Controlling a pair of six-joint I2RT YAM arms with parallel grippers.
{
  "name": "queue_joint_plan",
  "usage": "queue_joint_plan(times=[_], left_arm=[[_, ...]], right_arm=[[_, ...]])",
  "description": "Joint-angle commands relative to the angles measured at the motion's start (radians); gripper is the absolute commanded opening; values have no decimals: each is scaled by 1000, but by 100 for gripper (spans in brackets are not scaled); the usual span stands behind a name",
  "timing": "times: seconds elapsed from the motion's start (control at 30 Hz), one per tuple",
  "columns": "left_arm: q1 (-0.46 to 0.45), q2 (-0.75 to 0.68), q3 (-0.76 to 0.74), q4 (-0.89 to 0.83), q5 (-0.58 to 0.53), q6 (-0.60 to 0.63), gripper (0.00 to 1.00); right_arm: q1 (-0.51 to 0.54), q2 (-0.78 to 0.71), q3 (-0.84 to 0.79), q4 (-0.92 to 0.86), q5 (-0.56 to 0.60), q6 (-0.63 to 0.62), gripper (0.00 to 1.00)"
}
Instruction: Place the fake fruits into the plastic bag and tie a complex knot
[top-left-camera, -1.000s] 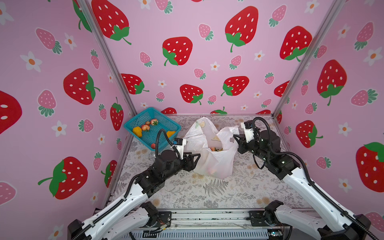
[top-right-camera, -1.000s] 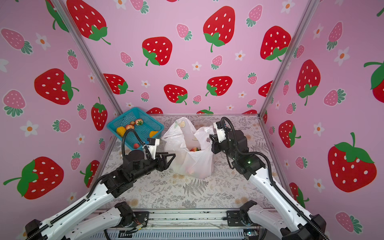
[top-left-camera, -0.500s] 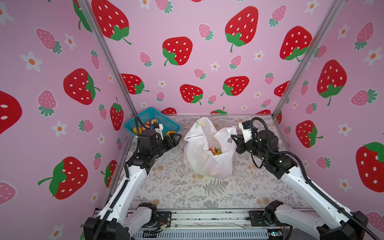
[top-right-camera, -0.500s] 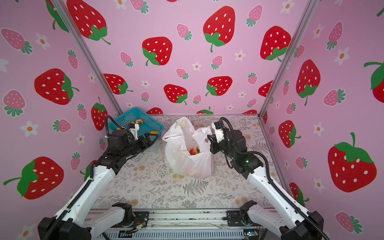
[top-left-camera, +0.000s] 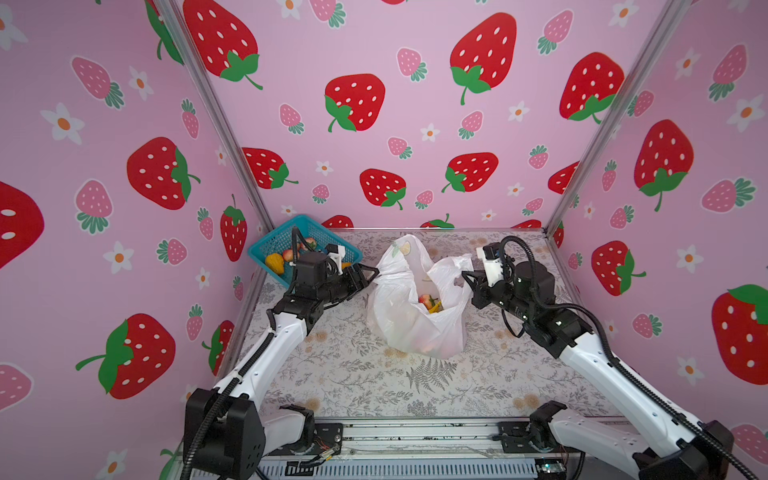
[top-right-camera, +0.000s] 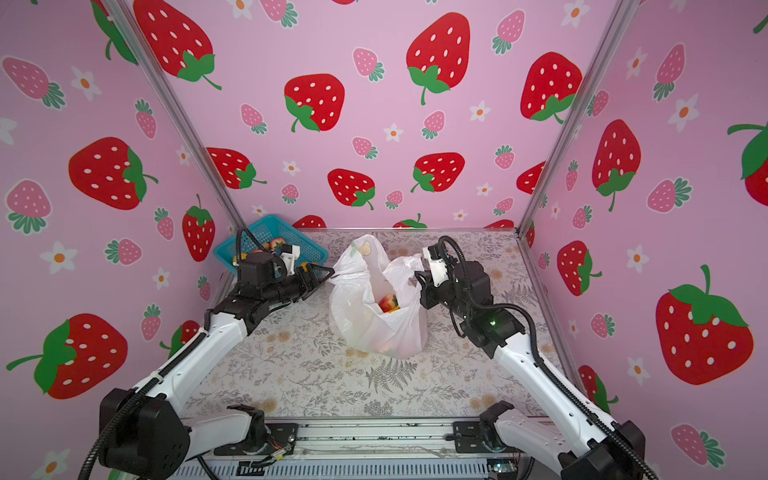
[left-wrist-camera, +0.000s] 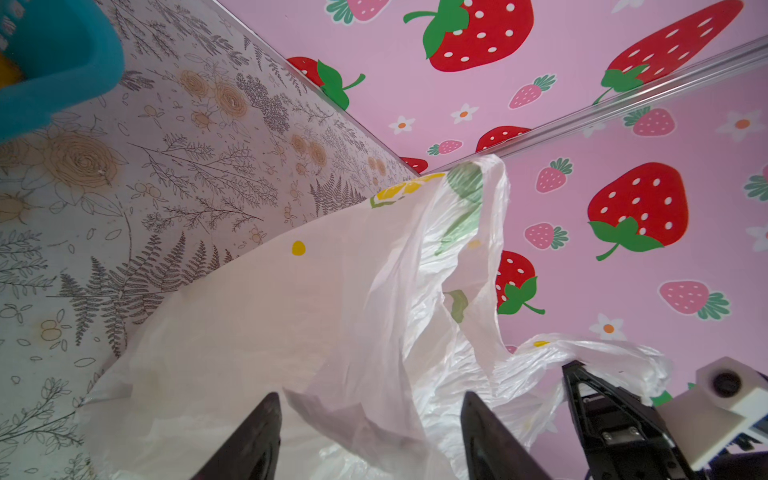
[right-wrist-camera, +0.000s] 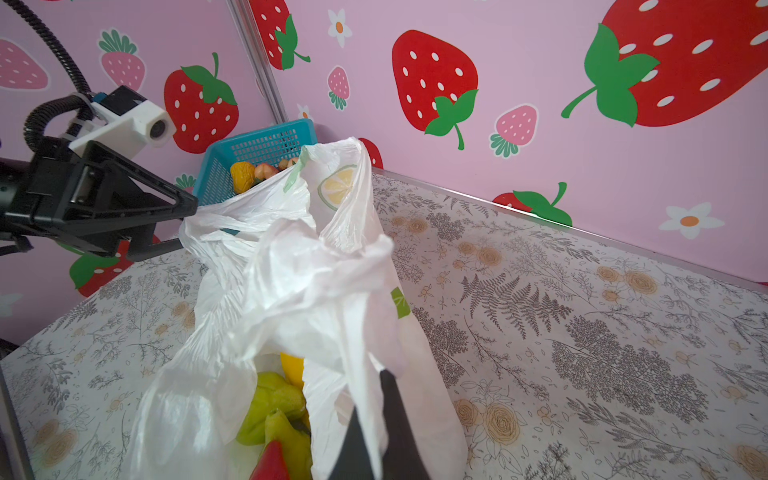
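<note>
The bag's opening is only a little open, so my right gripper needs to pull over the bare tabletop on its side away from the basket and let go of the bag's film.
The plastic bag (top-left-camera: 415, 328) (top-right-camera: 374, 332) stands mid-table with its mouth open. Inside lie fake fruits (top-left-camera: 429, 301) (top-right-camera: 388, 302), green, yellow and red in the right wrist view (right-wrist-camera: 274, 399). My right gripper (top-left-camera: 465, 277) (top-right-camera: 417, 277) (right-wrist-camera: 374, 399) is shut on the bag's right rim film. At the bag's left rim my left gripper (top-left-camera: 371, 273) (top-right-camera: 327, 274) (left-wrist-camera: 370, 399) is open, and a loose fold of bag (left-wrist-camera: 332, 332) lies between its fingers. More fake fruits (top-left-camera: 275, 262) (right-wrist-camera: 243, 174) sit in the basket. No knot is in view; the handles stand apart.
A teal mesh basket (top-left-camera: 270, 245) (top-right-camera: 266, 222) (left-wrist-camera: 62, 62) (right-wrist-camera: 257, 143) stands in the back left corner, just behind my left arm. Pink strawberry walls close in the back and both sides. The floral table (top-left-camera: 353, 374) lies bare in front of the bag.
My left gripper swung from the bag's front left out to the side, then back to the bag's left rim. The right gripper has kept its hold, and the bag's mouth stands wider.
</note>
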Motion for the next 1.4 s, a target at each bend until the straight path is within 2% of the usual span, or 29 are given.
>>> queue_joint_plan(times=[0.0,0.1,0.2,0.4,0.63,0.83,1.0,1.2,1.37], left_arm=[[-12,29,65,9,6,29,54],[-23,38,74,9,12,41,40],[-25,25,84,6,14,50,21],[-25,-56,225,-115,6,130,0],[-14,-122,451,-295,-112,262,0],[11,32,735,-558,-87,433,0],[9,151,864,-616,0,491,0],[-11,233,897,-500,158,416,0],[-49,281,919,-488,265,404,0]], right_arm=[[-4,2,-8,20,-14,-3,5],[-5,-1,-10,23,-10,-1,5],[-6,0,-2,22,-1,-4,5],[-11,-17,119,-48,122,-52,5],[-17,-68,220,-35,213,-87,5],[-17,-108,203,17,265,-87,5],[-17,-175,136,82,278,-72,5],[-16,-209,90,86,283,-79,5],[-18,-176,31,76,355,-90,11]])
